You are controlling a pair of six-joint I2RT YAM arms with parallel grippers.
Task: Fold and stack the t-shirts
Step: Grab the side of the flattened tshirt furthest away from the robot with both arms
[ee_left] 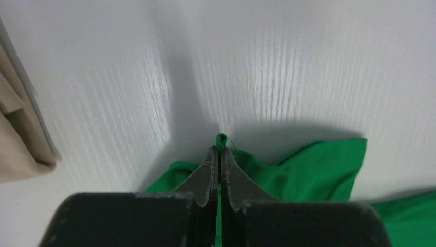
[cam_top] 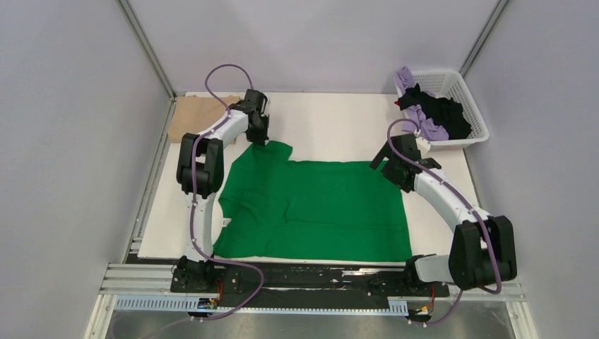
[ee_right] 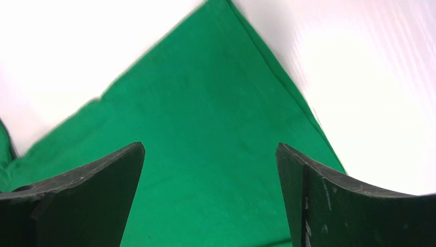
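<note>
The robot's right gripper should next move outward, then down onto the shirt's green edge at the shirt's far corner nearest the basket.
The bright green t-shirt (cam_top: 314, 208) lies spread on the white table. My left gripper (cam_top: 259, 138) is shut on the shirt's far left corner; in the left wrist view a nub of green cloth (ee_left: 221, 141) sticks out past the closed fingertips. My right gripper (cam_top: 385, 167) is open and empty just above the shirt's far right corner (ee_right: 216, 118). A folded tan t-shirt (cam_top: 198, 116) lies at the far left, and its edge shows in the left wrist view (ee_left: 20, 139). Lilac (cam_top: 406, 79) and black (cam_top: 445, 113) t-shirts lie in the basket.
A white plastic lattice basket (cam_top: 470, 95) stands at the far right corner. Grey walls close the table on three sides. The black rail (cam_top: 304, 277) with the arm bases runs along the near edge.
</note>
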